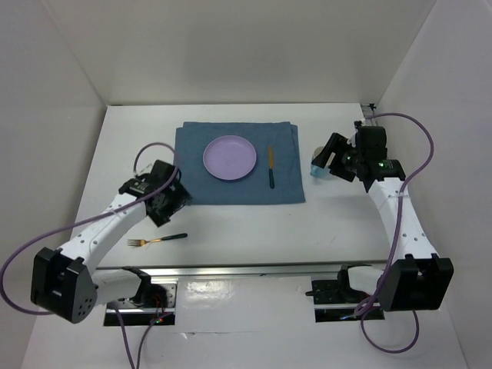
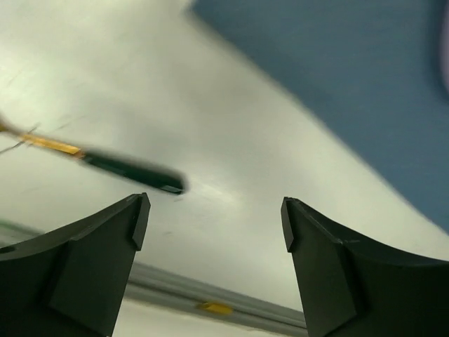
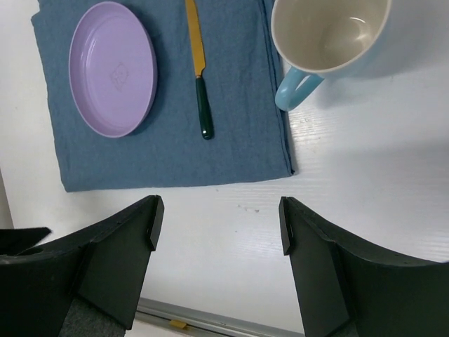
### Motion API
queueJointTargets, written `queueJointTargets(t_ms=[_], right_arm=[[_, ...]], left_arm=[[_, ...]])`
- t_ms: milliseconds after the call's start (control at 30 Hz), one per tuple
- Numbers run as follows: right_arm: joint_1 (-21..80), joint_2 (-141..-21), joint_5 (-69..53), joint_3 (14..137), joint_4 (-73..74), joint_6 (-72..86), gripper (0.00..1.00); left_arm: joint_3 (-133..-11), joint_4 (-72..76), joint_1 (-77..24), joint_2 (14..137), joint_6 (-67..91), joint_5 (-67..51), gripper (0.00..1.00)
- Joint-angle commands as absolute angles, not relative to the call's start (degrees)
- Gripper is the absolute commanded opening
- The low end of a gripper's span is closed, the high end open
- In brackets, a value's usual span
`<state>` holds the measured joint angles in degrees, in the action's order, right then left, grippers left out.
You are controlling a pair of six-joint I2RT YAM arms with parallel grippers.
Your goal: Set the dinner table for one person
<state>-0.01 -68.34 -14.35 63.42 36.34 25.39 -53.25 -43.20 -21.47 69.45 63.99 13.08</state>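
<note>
The left gripper turns and comes down and back onto the fork's dark handle (image 1: 176, 236) (image 2: 144, 175) next, since that handle lies below it, nearer my base.
The white dinner table (image 1: 254, 231) carries a blue placemat (image 1: 200, 184) with a purple plate (image 1: 229, 157) on it. A knife (image 1: 270, 167) with a gold blade and dark green handle lies on the mat, right of the plate. A light blue mug (image 1: 317, 171) stands upright just off the mat's right edge. A fork (image 1: 157, 240) with a dark handle lies on the bare table at the front left. My left gripper (image 1: 173, 202) is open and empty, just above and right of the fork. My right gripper (image 1: 327, 157) is open and empty over the mug.
A metal rail (image 1: 246, 269) runs along the table's near edge. White walls enclose the back and both sides. In the right wrist view the mug (image 3: 330, 31), knife (image 3: 198, 70) and plate (image 3: 112, 68) lie beyond the open fingers; the left wrist view shows the fork handle (image 2: 133, 173).
</note>
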Motion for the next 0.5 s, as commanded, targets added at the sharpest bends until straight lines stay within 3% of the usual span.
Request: queueJointTargets(t_ms=[0,333,467], right_arm=[[1.05,-68.73,-16.26,62.76,32.78,24.43,0.79],[3.25,-69.26,-16.79,61.61,31.65,24.43,0.79],[3.25,-69.79,-16.79,61.61,31.64,24.43,0.8]], left_arm=[[-46.24,-44.56,-17.59,65.4,71.36,9.77,0.94],[-43.86,-44.65,-13.45,76.1,76.01,7.73,0.97],[-43.15,-43.15,-14.85,78.66,79.09,9.3,0.93]])
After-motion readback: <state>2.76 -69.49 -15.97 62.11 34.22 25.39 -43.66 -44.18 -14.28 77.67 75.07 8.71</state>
